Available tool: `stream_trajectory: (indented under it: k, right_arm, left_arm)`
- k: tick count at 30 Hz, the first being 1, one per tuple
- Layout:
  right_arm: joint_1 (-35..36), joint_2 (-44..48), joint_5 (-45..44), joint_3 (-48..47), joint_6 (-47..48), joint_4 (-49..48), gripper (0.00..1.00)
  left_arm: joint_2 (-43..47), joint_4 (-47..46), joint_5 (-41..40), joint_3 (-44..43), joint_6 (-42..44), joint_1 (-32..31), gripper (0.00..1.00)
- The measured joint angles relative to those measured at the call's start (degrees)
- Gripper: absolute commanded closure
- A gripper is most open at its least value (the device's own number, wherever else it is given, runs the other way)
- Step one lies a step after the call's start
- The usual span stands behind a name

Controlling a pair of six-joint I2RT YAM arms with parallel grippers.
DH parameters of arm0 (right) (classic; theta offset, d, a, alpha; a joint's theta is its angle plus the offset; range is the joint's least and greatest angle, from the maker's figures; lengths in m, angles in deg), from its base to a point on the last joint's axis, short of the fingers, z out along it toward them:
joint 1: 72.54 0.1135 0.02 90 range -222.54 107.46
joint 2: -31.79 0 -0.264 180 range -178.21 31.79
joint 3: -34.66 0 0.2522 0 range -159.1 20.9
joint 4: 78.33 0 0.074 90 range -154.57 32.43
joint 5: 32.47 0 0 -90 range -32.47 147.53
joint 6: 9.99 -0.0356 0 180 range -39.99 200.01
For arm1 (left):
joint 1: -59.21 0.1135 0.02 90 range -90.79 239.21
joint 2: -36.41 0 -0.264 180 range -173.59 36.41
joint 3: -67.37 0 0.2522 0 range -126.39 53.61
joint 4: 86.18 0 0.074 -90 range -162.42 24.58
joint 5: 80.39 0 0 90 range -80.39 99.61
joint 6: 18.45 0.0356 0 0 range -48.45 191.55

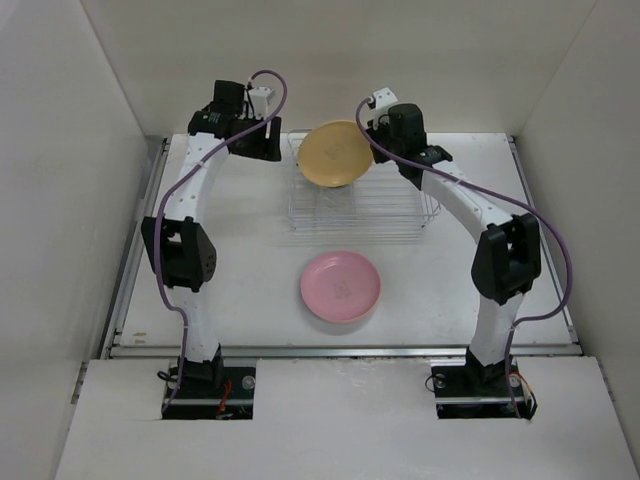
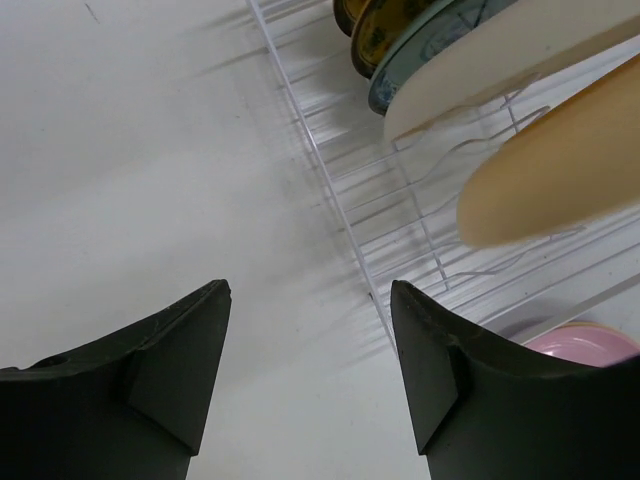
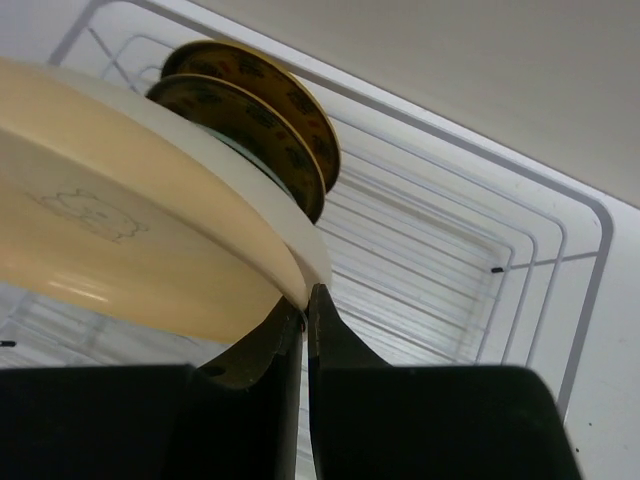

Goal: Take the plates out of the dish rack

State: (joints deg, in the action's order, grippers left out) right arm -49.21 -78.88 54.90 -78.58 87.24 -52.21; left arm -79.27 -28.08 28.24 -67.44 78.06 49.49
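Note:
The yellow-orange plate will next be lifted by my right gripper back past the rack's near dividers, and then it will be brought down onto the pink plate (image 1: pixel 340 287).
My right gripper (image 3: pixel 305 295) (image 1: pixel 377 137) is shut on the rim of a yellow-orange plate (image 1: pixel 335 153) (image 3: pixel 120 240), which hangs tilted above the back of the wire dish rack (image 1: pixel 355 208) (image 3: pixel 470 260). Right behind it stand a cream plate (image 2: pixel 500 50) (image 3: pixel 255 175), a blue-grey patterned plate (image 2: pixel 395 75) and two dark brown-and-yellow patterned plates (image 3: pixel 270 110) (image 2: pixel 375 25). A pink plate (image 1: pixel 340 287) (image 2: pixel 585 345) lies flat on the table in front of the rack. My left gripper (image 2: pixel 310 290) (image 1: pixel 268 150) is open and holds nothing, just left of the rack's edge.
White walls close in the table (image 1: pixel 230 290) on the left, right and back. The rack's near half shows only bare wire dividers (image 1: pixel 360 222). A metal rail (image 1: pixel 340 350) runs along the table's near edge.

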Motion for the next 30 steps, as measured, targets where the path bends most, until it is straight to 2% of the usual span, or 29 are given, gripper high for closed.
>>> stream_trajectory:
  k: [9, 17, 24, 30]
  right_arm:
    - [0.74, 2.51, 0.28, 0.0, -1.18, -1.2, 1.0]
    - [0.85, 2.78, 0.85, 0.0, -1.27, -0.28, 1.0]
    - [0.96, 7.69, 12.15, 0.28, -0.76, 12.44, 1.0]
    - [2.56, 14.69, 21.22, 7.78, -0.33, 24.79, 1.0]
  left_arm:
    - [-1.64, 0.87, -0.98, 0.87, 0.02, -1.44, 0.44]
    - [-5.03, 2.29, -3.52, 0.87, 0.74, -1.44, 0.44]
    - [-5.35, 2.67, -4.07, 0.87, 0.98, -1.44, 0.45]
    - [-5.35, 2.21, -4.13, 0.55, 1.18, -1.44, 0.45]
